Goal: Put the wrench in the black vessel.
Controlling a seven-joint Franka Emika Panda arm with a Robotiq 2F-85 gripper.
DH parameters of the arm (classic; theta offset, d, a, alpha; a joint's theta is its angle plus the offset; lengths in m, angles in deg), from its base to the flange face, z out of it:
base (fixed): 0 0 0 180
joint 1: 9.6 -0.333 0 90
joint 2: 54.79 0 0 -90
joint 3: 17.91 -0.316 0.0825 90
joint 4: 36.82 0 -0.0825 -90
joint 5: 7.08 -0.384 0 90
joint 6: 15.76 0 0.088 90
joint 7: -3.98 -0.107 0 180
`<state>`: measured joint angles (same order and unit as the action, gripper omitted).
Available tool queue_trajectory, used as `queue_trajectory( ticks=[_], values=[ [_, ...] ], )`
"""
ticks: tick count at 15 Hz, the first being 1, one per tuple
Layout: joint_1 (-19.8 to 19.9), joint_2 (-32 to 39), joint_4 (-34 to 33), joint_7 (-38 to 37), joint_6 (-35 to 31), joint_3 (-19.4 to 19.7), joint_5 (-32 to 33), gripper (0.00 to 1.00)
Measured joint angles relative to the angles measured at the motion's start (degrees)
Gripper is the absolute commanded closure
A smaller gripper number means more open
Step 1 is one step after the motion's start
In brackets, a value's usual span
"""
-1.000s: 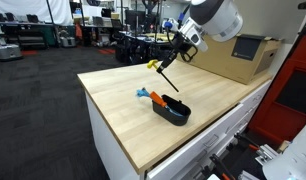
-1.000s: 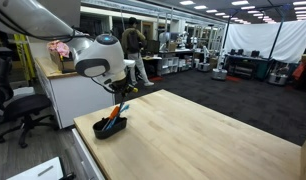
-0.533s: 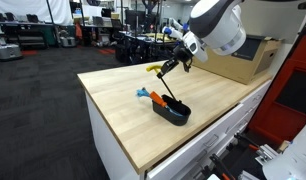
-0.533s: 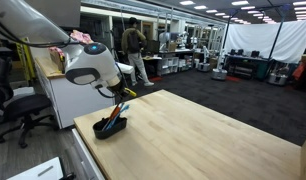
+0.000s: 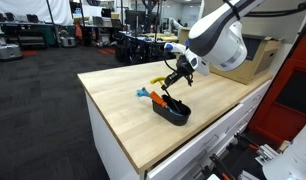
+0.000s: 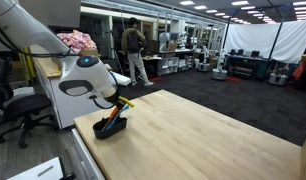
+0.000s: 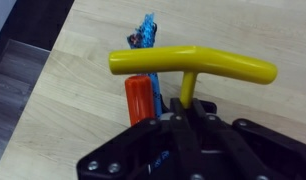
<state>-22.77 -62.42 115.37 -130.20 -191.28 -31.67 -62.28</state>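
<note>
My gripper lowers next toward the black vessel's open inside beside the blue-and-orange object and releases the wrench. The wrench already hangs over the black vessel (image 5: 174,112).
My gripper (image 5: 175,73) is shut on the wrench (image 5: 158,83), a tool with a yellow T-handle and a thin dark shaft. It holds the wrench with its shaft down in the black vessel (image 5: 174,112), a low oblong bowl near the table's front edge. In the wrist view the yellow handle (image 7: 193,63) lies crosswise ahead of the jaws (image 7: 189,112), which grip the stem. The wrench (image 6: 124,103)'s shaft reaches into the vessel (image 6: 109,129) in both exterior views. The vessel is partly hidden in the wrist view.
An orange-handled tool and a blue tool (image 5: 146,95) rest partly in the vessel and stick out over its rim; they also show in the wrist view (image 7: 139,92). A large cardboard box (image 5: 243,55) stands at the back of the wooden table (image 5: 118,100).
The arm has come down and toward the vessel with the wrench still in the jaws. The wrench has dropped from well above the table to partly inside the bowl.
</note>
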Motion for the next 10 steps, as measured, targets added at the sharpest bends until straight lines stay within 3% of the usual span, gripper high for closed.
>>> queue_trajectory(
  ticks=[5,6,10],
  values=[
    [-0.03,2.9,1.34,-2.75,-2.77,-0.9,0.0,0.97],
    [-0.04,3.3,1.45,-3.18,-3.07,-0.91,0.0,0.73],
    [-0.06,3.78,1.54,-4.25,-3.49,-0.91,0.01,0.42]
  ],
)
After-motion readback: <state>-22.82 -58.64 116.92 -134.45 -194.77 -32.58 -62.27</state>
